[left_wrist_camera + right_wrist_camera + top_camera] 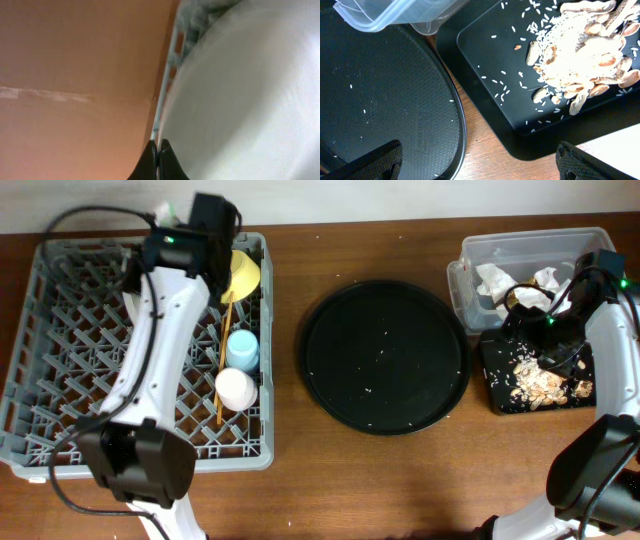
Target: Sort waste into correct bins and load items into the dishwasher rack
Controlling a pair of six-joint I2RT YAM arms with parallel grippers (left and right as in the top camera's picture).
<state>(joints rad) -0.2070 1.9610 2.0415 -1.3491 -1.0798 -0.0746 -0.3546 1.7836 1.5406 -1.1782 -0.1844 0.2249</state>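
The rack's slots beside the chopsticks are empty. My left gripper should next lower the plate into those slots and let go of its rim.
My left gripper is shut on the thin rim of the pale grey-green plate, at the back edge of the grey dishwasher rack. In the overhead view the left arm hides the plate. The rack's right side holds the yellow bowl, light blue cup, pale pink cup and chopsticks. My right gripper is wide open and empty, above the shallow black tray, which holds the food scraps. Napkins lie in the clear tub.
A big round black tray with a few rice grains sits mid-table; its rim also shows in the right wrist view. The clear tub's corner overhangs it there. Bare wood shows along the front edge.
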